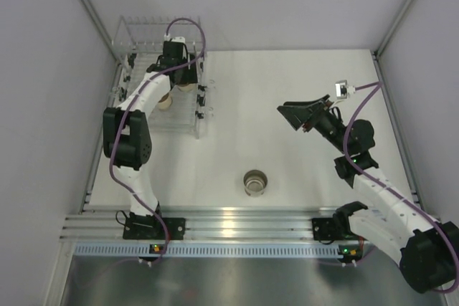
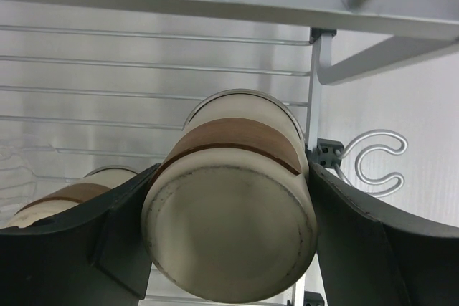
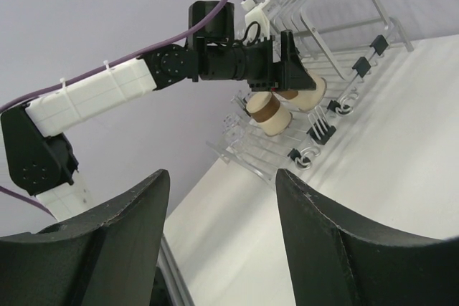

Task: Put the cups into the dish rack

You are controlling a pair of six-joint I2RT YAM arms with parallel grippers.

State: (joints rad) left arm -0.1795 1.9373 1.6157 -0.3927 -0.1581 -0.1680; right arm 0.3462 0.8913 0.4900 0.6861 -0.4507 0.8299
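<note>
The part of the rack wires between the second cup and the clips is empty, so the left gripper will next go slightly back down onto the wires there beside the second cup (image 1: 182, 95) and let go.
My left gripper (image 1: 183, 77) reaches into the grey metal wire dish rack (image 1: 147, 48) at the far left. It is shut on a cream cup with a brown band (image 2: 229, 227), held upside down between the dark fingers (image 2: 115, 241) over the rack's tines. A second cream cup (image 2: 79, 193) lies in the rack just to its left; it also shows in the top view (image 1: 165, 101). A third cream cup with a shiny inside (image 1: 254, 182) stands upright on the table near the front middle. My right gripper (image 1: 292, 114) is open and empty above the table's right half. I cannot make out the clear cups for certain.
The right wrist view shows the left arm (image 3: 93, 94), the rack (image 3: 323, 26) and both racked cups (image 3: 271, 114). Black clips (image 1: 201, 94) line the rack's right side. Grey walls close in the table; a metal rail (image 1: 237, 220) runs along the front edge.
</note>
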